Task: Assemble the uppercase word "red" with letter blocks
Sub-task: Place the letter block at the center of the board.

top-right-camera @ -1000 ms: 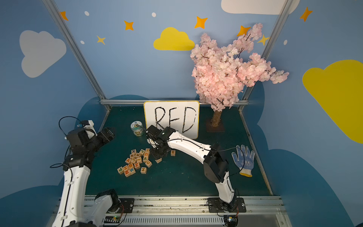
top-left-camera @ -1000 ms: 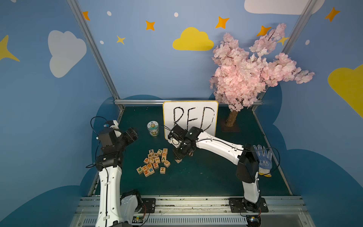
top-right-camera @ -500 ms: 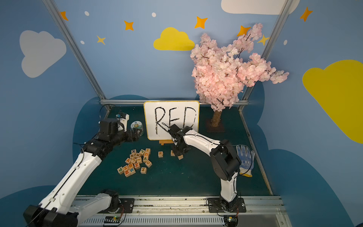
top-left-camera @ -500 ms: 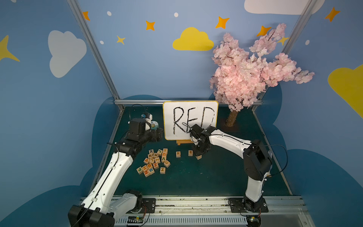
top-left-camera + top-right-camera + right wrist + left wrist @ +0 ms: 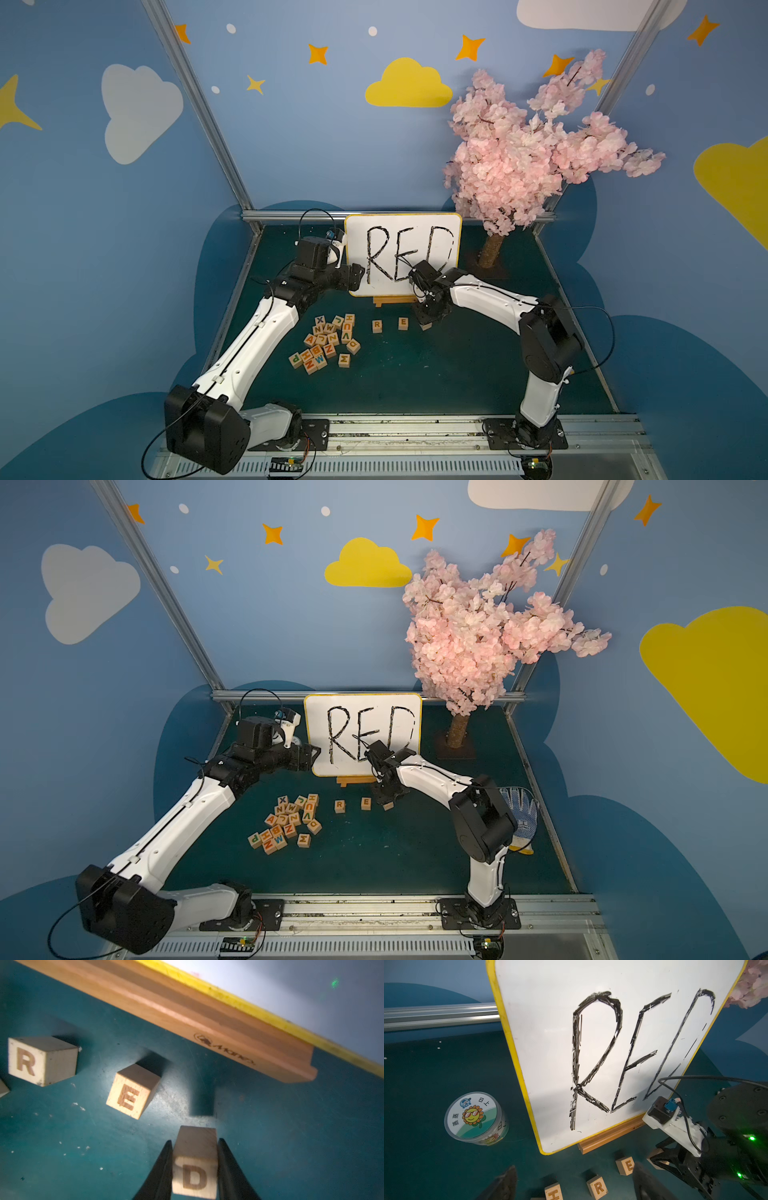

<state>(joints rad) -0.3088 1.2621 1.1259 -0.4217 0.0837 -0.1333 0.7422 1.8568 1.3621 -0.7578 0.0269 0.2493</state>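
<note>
My right gripper moves down to release the D, the board's last letter, next. The bare mat (image 5: 424, 328) (image 5: 202, 1119) beside the E block lies just below my right gripper.
An R block (image 5: 377, 325) and an E block (image 5: 402, 323) stand in a row on the green mat in front of the board, seen in both top views. Just right of the E, my right gripper (image 5: 428, 320) is shut on a D block (image 5: 195, 1176), low at the mat; whether the block touches the mat I cannot tell. The other letter blocks (image 5: 328, 343) lie in a loose pile to the left. My left gripper (image 5: 575, 1176) hovers by the board's lower left corner, open and empty. Below it lie the R block (image 5: 597, 1187) and the E block (image 5: 626, 1165).
The white yellow-framed board (image 5: 403, 253) with handwritten RED stands on a wooden stand (image 5: 187, 1012) at the back. A round labelled jar (image 5: 475, 1118) sits left of it. A pink blossom tree (image 5: 519, 158) fills the back right, and a glove (image 5: 521, 812) lies behind the right arm.
The left arm swung out from the left side to the front of the board. The right gripper moved right from the pile to beside the E block, carrying a block.
</note>
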